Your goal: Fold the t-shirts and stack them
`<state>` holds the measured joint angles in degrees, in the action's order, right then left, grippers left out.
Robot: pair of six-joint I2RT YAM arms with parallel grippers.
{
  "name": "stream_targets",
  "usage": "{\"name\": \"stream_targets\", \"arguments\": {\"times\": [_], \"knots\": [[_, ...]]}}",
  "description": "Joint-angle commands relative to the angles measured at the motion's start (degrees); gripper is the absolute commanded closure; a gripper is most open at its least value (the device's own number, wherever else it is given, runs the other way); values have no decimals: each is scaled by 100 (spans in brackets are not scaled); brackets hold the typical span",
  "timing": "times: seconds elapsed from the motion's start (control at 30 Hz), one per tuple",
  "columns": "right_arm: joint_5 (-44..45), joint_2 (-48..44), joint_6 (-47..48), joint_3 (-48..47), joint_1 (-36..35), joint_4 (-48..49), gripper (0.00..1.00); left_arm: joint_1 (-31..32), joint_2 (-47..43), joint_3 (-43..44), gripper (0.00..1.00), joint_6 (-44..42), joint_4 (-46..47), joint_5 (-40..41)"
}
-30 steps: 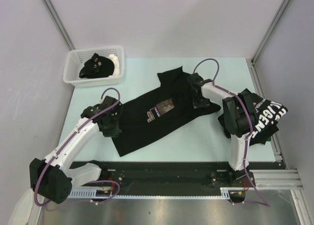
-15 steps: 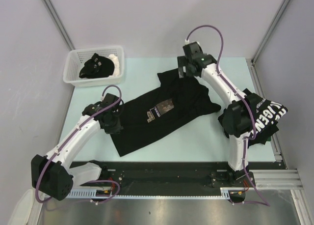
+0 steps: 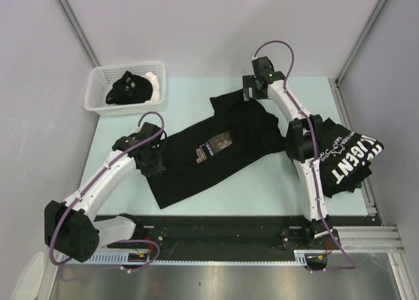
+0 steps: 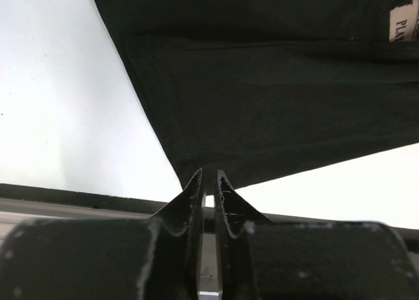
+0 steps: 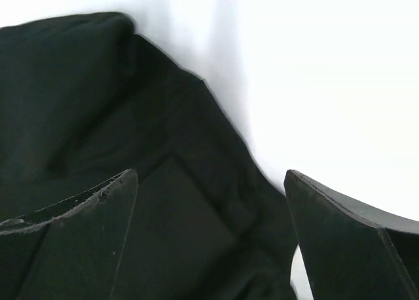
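Next I should move my open right gripper to the left in the wrist view onto the fold of black cloth (image 3: 239,98) (image 5: 98,116), which lies to that side of the gripper's fingers.
A black t-shirt (image 3: 216,149) with a reddish-brown chest print (image 3: 215,145) lies spread at a slant across the table's middle. My left gripper (image 3: 152,164) is at its near-left edge. In the left wrist view its tips (image 4: 208,175) hover above the shirt's hem corner (image 4: 216,162), parted by a narrow slit with no cloth between them. My right gripper (image 3: 251,90) hangs over the far sleeve, jaws wide open (image 5: 209,182) above black cloth (image 5: 98,116). A second t-shirt (image 3: 350,157) with big white lettering lies folded at the right edge.
A white slotted basket (image 3: 96,95) with a dark garment (image 3: 129,87) in it stands at the back left corner. A black rail (image 3: 216,225) runs along the near table edge. Grey walls and metal posts close in both sides.
My right arm lifted off the shirt's right side and swung to the far sleeve while its jaws opened wide. The left jaws have parted slightly; that arm barely moved.
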<state>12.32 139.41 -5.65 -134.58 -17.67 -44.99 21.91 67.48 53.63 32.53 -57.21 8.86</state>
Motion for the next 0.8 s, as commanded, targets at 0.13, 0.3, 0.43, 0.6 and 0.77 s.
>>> {"name": "stream_targets", "arguments": {"times": [0.13,0.3,0.43,0.6,0.77], "knots": [[-1422,366,152,-700,203,1457,0,32,81,368,80,174,105,-33],[-1864,551,-6,-701,247,1862,0,32,19,350,78,297,17,-51],[-2146,833,-173,-710,282,1985,5,32,-16,271,76,412,-53,-78],[-2225,982,-252,-604,317,2214,8,41,-42,315,76,464,-167,-60],[-2383,1096,-270,-639,361,2390,23,41,-95,306,76,526,-299,-34]]}}
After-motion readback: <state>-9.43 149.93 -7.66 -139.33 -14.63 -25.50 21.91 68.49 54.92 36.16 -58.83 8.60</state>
